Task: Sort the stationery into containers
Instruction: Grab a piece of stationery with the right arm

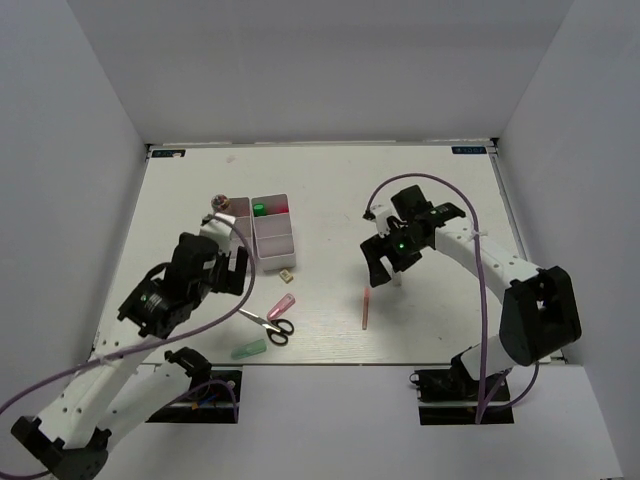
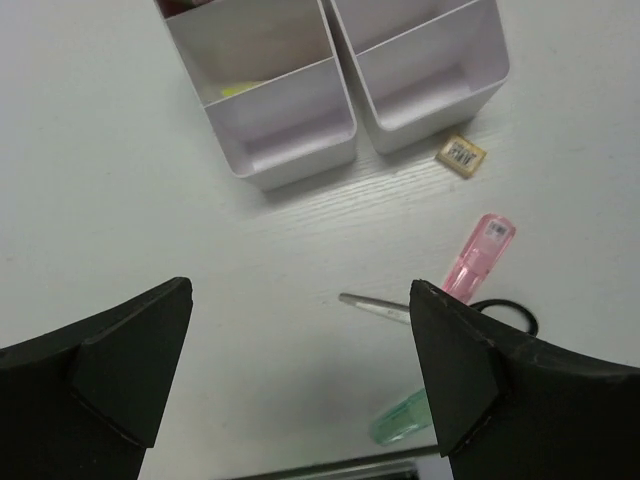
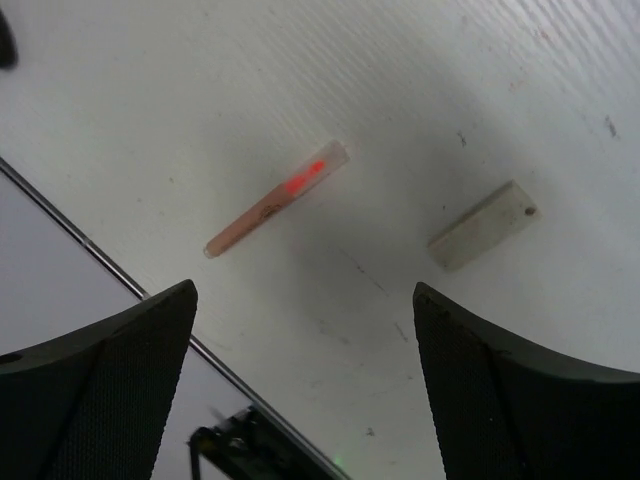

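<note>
My right gripper moves down toward the left in the top view next, fingers turning onto the pink stick's far end, as the stick lies at an angle between them.
Two white three-compartment trays (image 1: 272, 238) stand side by side left of centre; their near ends show in the left wrist view (image 2: 290, 130). Before them lie a tan eraser (image 2: 461, 154), a pink highlighter (image 2: 478, 256), black-handled scissors (image 1: 272, 326) and a pale green marker (image 2: 402, 418). My left gripper (image 1: 236, 272) is open and empty above the table before the trays. A thin pink stick (image 3: 277, 198) and a white eraser (image 3: 483, 224) lie under my right gripper (image 1: 384, 276), which is open and empty above them.
The right tray's far compartment holds green and red items (image 1: 262, 208). Something yellow (image 2: 240, 90) lies in the left tray. A small brownish object (image 1: 222, 204) sits at the left tray's far end. The table's near edge (image 3: 100, 262) runs close by the pink stick.
</note>
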